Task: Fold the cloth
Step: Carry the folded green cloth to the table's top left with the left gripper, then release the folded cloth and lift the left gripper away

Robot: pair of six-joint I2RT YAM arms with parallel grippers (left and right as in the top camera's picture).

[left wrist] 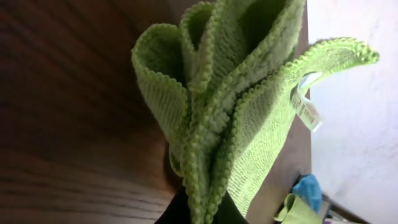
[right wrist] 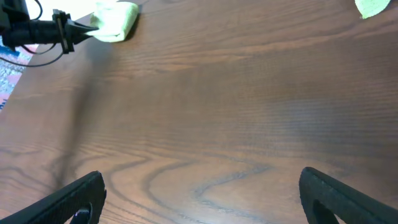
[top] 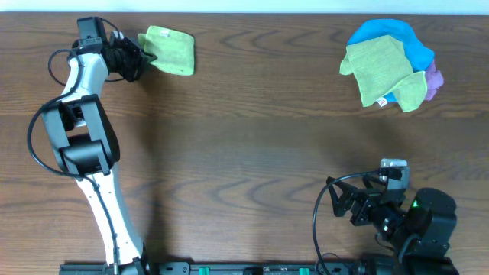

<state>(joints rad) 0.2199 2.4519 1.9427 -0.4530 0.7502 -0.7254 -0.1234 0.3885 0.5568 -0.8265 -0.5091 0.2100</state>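
Observation:
The cloth's bunched hems are held off the wood, so my left gripper should next move down to the tabletop below the pinched edge and release the layers there.
The cloth [top: 170,50] is lime-green and lies in a folded bundle at the table's far left back. My left gripper [top: 142,58] is shut on its left edge. In the left wrist view the cloth [left wrist: 236,106] rises from my left gripper [left wrist: 202,214] in several bunched layers, and the corded hems are pinched between the jaws. A small white tag [left wrist: 306,111] hangs from its back edge. My right gripper [top: 341,205] is raised at the front right, far from the cloth. Seen from the right wrist, the right gripper [right wrist: 202,199] is open over bare wood, and the cloth [right wrist: 115,20] shows far off.
A pile of other cloths sits at the back right: a duller green cloth [top: 378,70] on a blue cloth [top: 405,38], with a purple one [top: 433,81] at the edge. The table's back edge [top: 252,12] runs just behind the cloth.

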